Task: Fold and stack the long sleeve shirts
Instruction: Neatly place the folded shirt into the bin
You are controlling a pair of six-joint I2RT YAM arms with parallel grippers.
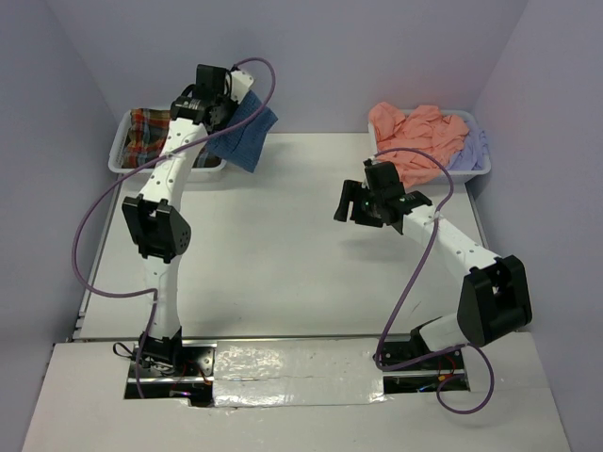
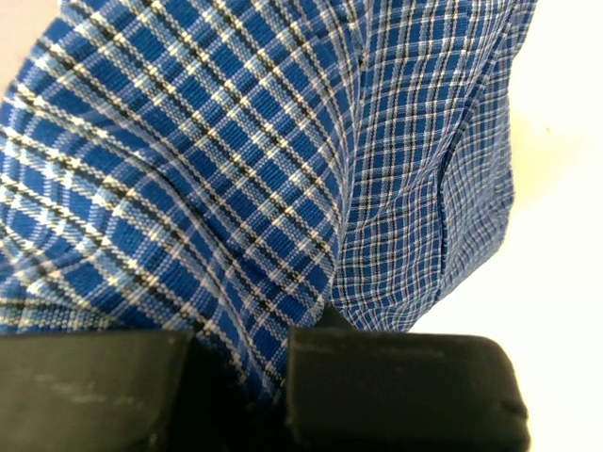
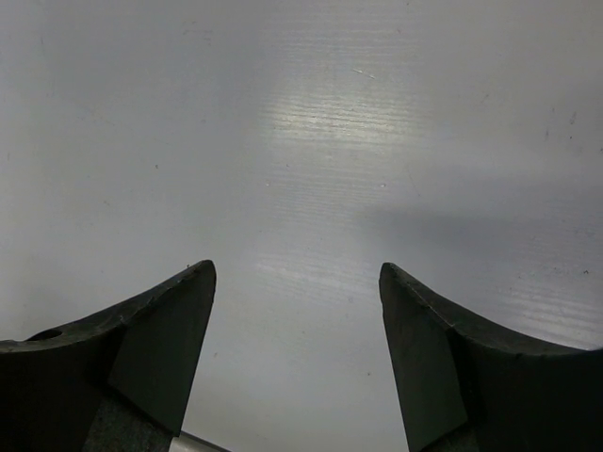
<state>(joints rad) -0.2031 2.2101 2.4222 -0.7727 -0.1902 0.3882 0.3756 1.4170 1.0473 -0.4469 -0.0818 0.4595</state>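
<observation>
My left gripper is to carry the blue shirt (image 1: 247,135) next over the plaid shirt (image 1: 151,132), which lies below my gripper and to its left in the top view, then lower and release it.
My left gripper (image 1: 219,118) is shut on the blue checked shirt (image 1: 247,135) and holds it hanging in the air just right of the left tray (image 1: 120,151). In the left wrist view the blue cloth (image 2: 236,169) fills the frame and runs down between my fingers (image 2: 405,391). A red-green plaid shirt (image 1: 151,132) lies in the left tray. A salmon orange shirt (image 1: 415,137) and a pale lavender shirt (image 1: 469,149) are heaped in the right tray (image 1: 482,171). My right gripper (image 1: 363,202) is open and empty above the bare table (image 3: 311,141).
The white table (image 1: 283,254) spreads between the two arms. Both trays stand at the far edge, against the lavender back wall. Purple cables loop from each arm.
</observation>
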